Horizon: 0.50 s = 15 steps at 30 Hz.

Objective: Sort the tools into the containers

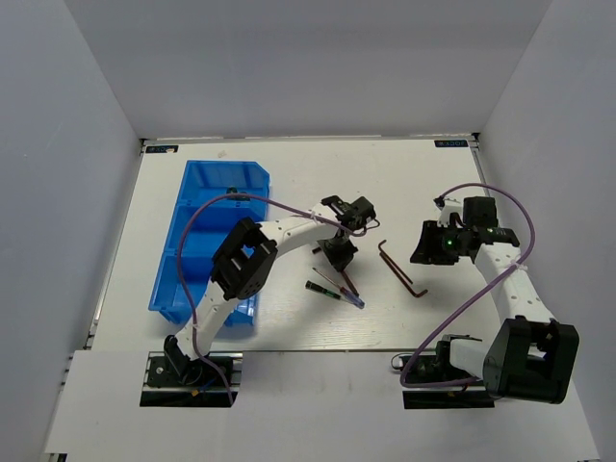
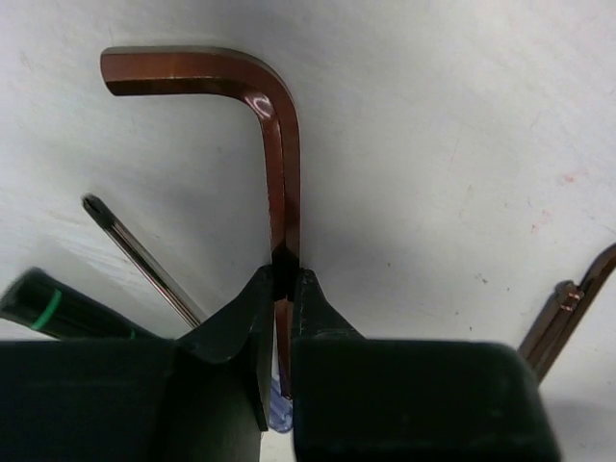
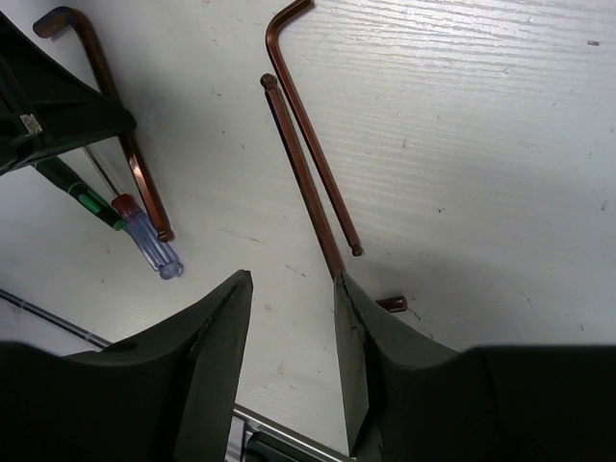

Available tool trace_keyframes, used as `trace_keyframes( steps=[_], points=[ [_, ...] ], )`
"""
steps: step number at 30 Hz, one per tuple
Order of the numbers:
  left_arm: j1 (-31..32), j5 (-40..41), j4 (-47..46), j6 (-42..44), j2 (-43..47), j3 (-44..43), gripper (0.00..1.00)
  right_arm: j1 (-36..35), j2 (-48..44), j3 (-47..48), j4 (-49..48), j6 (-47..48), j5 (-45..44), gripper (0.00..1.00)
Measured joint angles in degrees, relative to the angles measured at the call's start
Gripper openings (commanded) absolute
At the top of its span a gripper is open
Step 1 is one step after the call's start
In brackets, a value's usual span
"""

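My left gripper lifts to the left in the top view next and releases the key over the middle blue bin, since the bin's sides rise above the table.
My left gripper (image 1: 339,252) is shut on a brown L-shaped hex key (image 2: 281,144), jaws pinching its long shaft (image 2: 284,279), low over the table centre. The held key also shows in the right wrist view (image 3: 125,144). Beside it lie a green-black thin screwdriver (image 2: 43,306) and a red-blue one (image 3: 144,239); both lie together in the top view (image 1: 335,289). Two more hex keys (image 3: 313,135) lie side by side right of centre (image 1: 401,271). My right gripper (image 3: 292,284) is open and empty just above them (image 1: 425,245). The blue bins (image 1: 197,207) stand at the left. Stubby green screwdrivers show in the back blue bin.
White walls close the table on three sides. The left arm arches over the near bin. A purple cable loops along each arm. A metal rail runs along the near table edge (image 3: 58,322).
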<state>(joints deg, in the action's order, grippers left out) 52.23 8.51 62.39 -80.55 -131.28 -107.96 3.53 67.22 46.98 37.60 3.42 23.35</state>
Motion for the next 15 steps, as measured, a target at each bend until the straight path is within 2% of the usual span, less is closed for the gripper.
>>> trace_keyframes(
  steps=[9,15],
  points=[
    [-4.07,10.16,4.66,6.43,-3.52,-10.95,0.0,0.37,-0.02,-0.04,0.02,0.44,1.31,0.46],
    [-7.72,15.13,5.75,4.09,5.29,-4.76,0.0,0.46,0.0,-0.98,0.04,0.44,1.84,0.46]
  ],
)
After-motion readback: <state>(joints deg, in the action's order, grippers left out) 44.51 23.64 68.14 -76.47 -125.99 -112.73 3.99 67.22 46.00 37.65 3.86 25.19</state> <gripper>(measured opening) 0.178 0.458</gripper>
